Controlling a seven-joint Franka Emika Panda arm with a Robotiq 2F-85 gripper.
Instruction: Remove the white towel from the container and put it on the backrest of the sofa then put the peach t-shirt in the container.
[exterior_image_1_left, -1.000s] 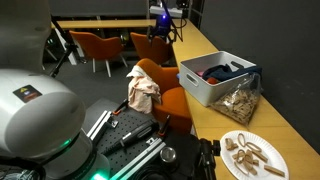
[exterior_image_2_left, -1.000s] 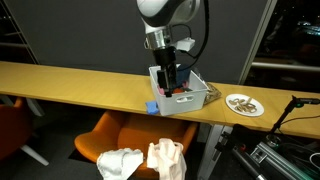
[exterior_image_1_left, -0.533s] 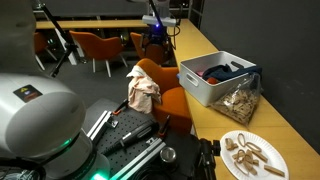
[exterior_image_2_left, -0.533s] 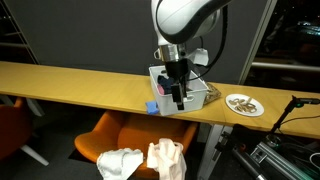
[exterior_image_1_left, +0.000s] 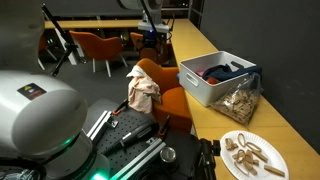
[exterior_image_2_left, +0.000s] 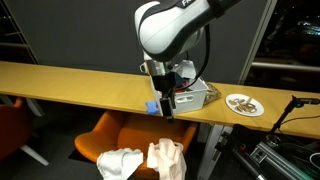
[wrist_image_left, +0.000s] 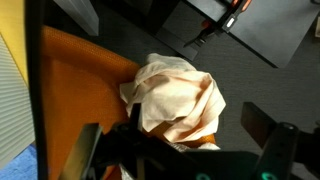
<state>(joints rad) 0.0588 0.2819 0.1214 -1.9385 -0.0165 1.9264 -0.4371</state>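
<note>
I will move my gripper down past the table's front edge next, onto the upper folds of the peach t-shirt (exterior_image_2_left: 167, 157) (wrist_image_left: 175, 98), because the crumpled cloth is below its spread fingers.
The peach t-shirt (exterior_image_2_left: 167, 157) lies crumpled on the orange sofa (exterior_image_2_left: 120, 133), next to the white towel (exterior_image_2_left: 118, 163) on its backrest. In the wrist view the t-shirt (wrist_image_left: 175, 98) fills the middle, directly below my gripper (wrist_image_left: 175, 140), whose fingers are spread wide on either side of it and hold nothing. The white container (exterior_image_2_left: 187, 96) stands on the wooden table behind my gripper (exterior_image_2_left: 166, 106), which hangs over the table's front edge. The container (exterior_image_1_left: 215, 78) holds dark and red items, and the t-shirt (exterior_image_1_left: 143, 92) also shows in that exterior view.
A long wooden table (exterior_image_2_left: 70, 85) runs above the sofa. A plate of tan pieces (exterior_image_2_left: 244, 104) sits beside the container, along with a small blue object (exterior_image_2_left: 152, 108) at the table edge. More orange chairs (exterior_image_1_left: 95, 45) stand further back.
My arm has swung a little further out over the table's front edge and lower, towards the sofa. The gripper stays open and empty.
</note>
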